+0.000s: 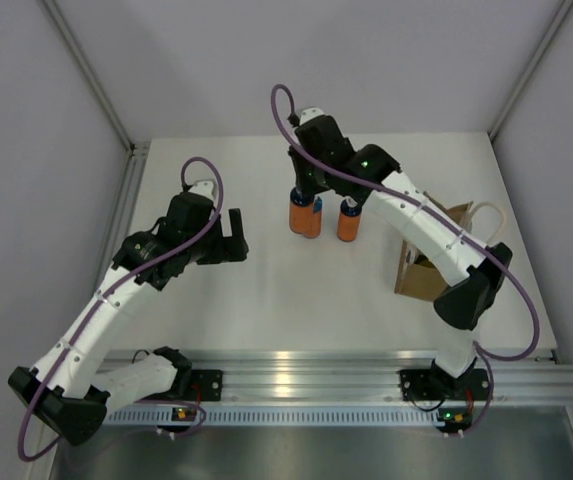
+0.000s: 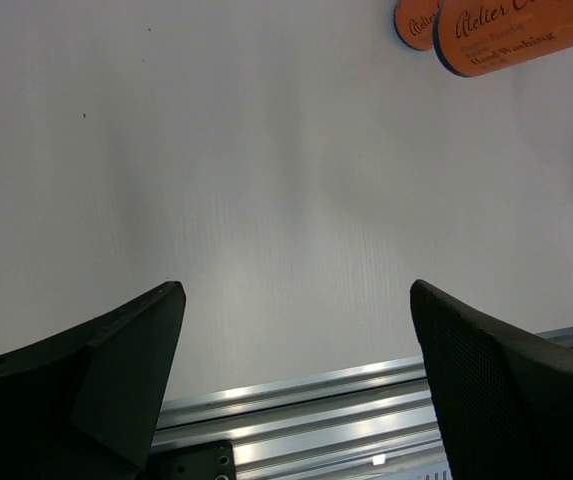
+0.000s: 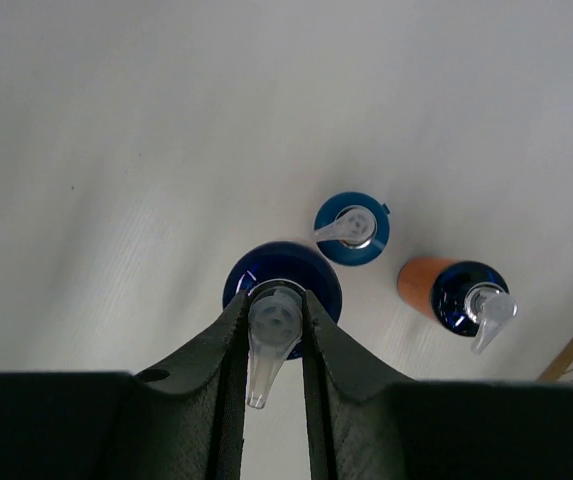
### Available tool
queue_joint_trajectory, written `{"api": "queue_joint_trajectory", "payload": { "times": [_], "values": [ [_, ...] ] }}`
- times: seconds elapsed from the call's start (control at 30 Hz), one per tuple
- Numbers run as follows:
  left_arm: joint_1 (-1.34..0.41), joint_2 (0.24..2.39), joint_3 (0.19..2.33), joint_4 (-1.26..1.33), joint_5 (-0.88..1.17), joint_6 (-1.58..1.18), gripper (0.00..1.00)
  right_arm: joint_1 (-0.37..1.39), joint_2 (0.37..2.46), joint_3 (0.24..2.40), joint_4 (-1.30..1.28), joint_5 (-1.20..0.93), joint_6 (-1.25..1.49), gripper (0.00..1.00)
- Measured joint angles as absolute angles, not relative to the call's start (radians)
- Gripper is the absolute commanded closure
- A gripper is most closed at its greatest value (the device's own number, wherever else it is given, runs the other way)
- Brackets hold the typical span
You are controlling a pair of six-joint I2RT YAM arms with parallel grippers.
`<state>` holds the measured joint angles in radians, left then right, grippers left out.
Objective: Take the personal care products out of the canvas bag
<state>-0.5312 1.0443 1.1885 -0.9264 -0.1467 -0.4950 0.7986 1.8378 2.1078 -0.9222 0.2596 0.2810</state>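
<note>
The robot's right gripper will next pull back and down, lower the bottle and let go of it on the bare tabletop on the near side of the other bottles.
My right gripper (image 1: 306,190) (image 3: 274,322) is shut on the clear pump head of an upright orange bottle (image 1: 304,216) with a dark blue top (image 3: 296,262), at the back middle of the table. Two more pump bottles stand close by: one seen from straight above as a blue cap (image 3: 351,228), one orange (image 1: 349,222) (image 3: 446,285). In the left wrist view, two orange bottles (image 2: 521,35) show at the top right. The tan canvas bag (image 1: 428,270) stands to the right, partly hidden by my right arm. My left gripper (image 1: 228,238) (image 2: 296,290) hangs open and holds nothing, left of the bottles.
An aluminium rail (image 1: 296,365) (image 2: 316,400) runs along the table's near edge, where both arm bases are bolted. Grey walls close in the table at the left, back and right. The bag's cream handle (image 1: 486,213) loops out toward the right wall.
</note>
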Motion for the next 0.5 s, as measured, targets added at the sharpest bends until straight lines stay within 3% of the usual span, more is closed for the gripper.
{"api": "queue_joint_trajectory", "payload": {
  "times": [0.5],
  "values": [
    [-0.531,1.045,1.188,-0.926,-0.146,-0.499,0.02,0.809,1.557,1.587,-0.722,0.323,0.302,1.00]
  ]
}}
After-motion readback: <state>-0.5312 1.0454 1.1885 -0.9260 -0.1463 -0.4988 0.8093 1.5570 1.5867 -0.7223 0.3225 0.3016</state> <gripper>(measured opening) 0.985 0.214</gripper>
